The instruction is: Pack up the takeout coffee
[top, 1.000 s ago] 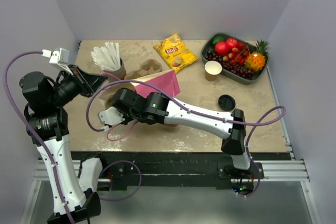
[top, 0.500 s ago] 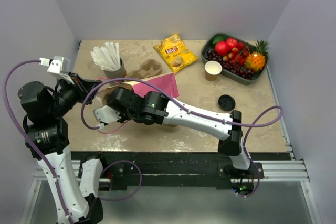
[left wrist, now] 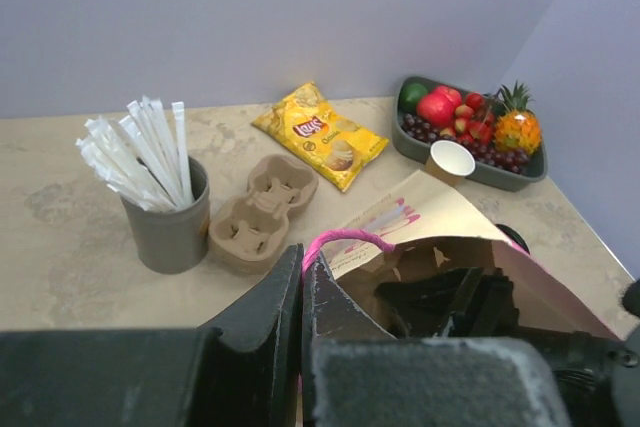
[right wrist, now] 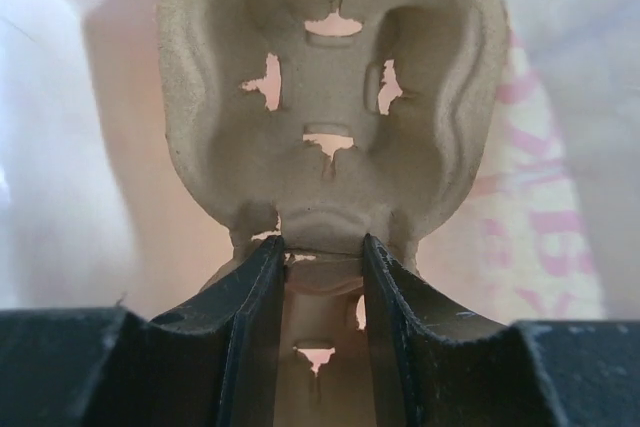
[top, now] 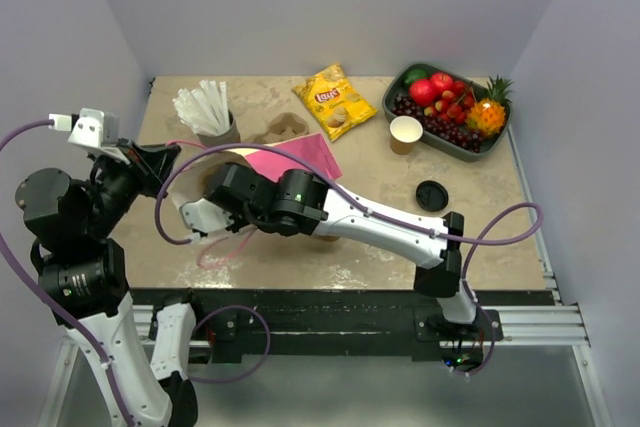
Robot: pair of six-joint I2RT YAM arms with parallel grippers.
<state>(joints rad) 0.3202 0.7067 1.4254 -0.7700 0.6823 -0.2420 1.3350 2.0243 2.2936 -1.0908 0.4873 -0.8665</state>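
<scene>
The bag's opening (left wrist: pixel 432 261) is below my left gripper and to the right in the top view, so I need to move the gripper down that way and let go of the bag's pink handle (left wrist: pixel 350 238).
A lidless tan cup is in view beside the fruit tray. A brown paper bag (top: pixel 300 157) with pink print stands open at the table's left centre. My left gripper (left wrist: pixel 301 265) is shut on the bag's pink handle (left wrist: pixel 350 238) and holds that side up. My right gripper (right wrist: pixel 323 247) is inside the bag, where pink light comes through the paper. It is shut on the narrow waist of a pulp cup carrier (right wrist: pixel 330 97). In the left wrist view the right arm's dark parts (left wrist: pixel 450 302) fill the bag's mouth.
A second pulp carrier (top: pixel 283 130) lies behind the bag. A grey cup of straws (top: pixel 205 112) stands at the back left. A chips bag (top: pixel 333 99), a fruit tray (top: pixel 390 105), the lidless tan cup (top: pixel 405 133) and a loose black lid (top: pixel 431 195) lie to the right.
My left arm has drawn back to the left with the handle in its grip. The right wrist has shifted left and up, and the bag has moved with both.
</scene>
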